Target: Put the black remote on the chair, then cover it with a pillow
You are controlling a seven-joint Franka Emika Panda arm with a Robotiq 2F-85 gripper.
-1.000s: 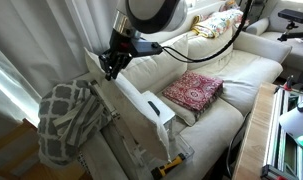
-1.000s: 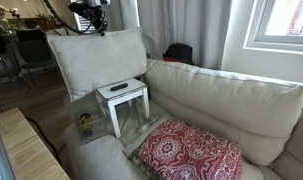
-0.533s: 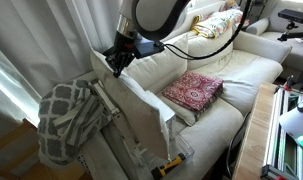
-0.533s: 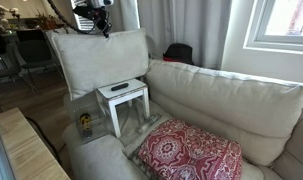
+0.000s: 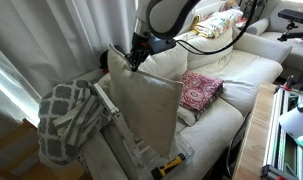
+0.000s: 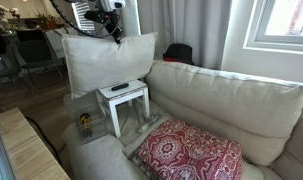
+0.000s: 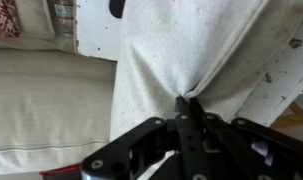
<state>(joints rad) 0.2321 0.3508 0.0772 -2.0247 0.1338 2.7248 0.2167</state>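
Observation:
The black remote is lying on the small white stool's top (image 6: 121, 91) (image 7: 96, 30), still uncovered. My gripper should next lower the cream pillow toward it and let go of the fabric fold.
The large cream pillow (image 5: 146, 105) hangs in the air, pinched at its top edge by my gripper (image 5: 140, 56), which is shut on a fold of its fabric. In an exterior view the pillow (image 6: 111, 62) dangles from the gripper (image 6: 116, 33) just above a small white stool. The black remote (image 6: 119, 87) lies on that stool's top, below the pillow. The cream sofa (image 6: 226, 100) stretches beside it, its seat (image 5: 226, 75) holding a red cushion and a clear plastic bottle. In the wrist view the fingertips (image 7: 184, 100) clamp bunched pillow cloth (image 7: 191, 45).
A red patterned cushion (image 5: 199, 90) (image 6: 191, 150) lies on the seat. The white stool (image 6: 126, 100) stands against the sofa's arm. A grey-and-white lattice blanket (image 5: 66, 115) is piled beside the curtain. A small yellow object (image 5: 171, 163) lies in a clear plastic box.
My gripper has closed on the pillow's top edge, lowered it and carried it sideways toward the sofa. The pillow has turned and now hangs face-on. The remote has not moved.

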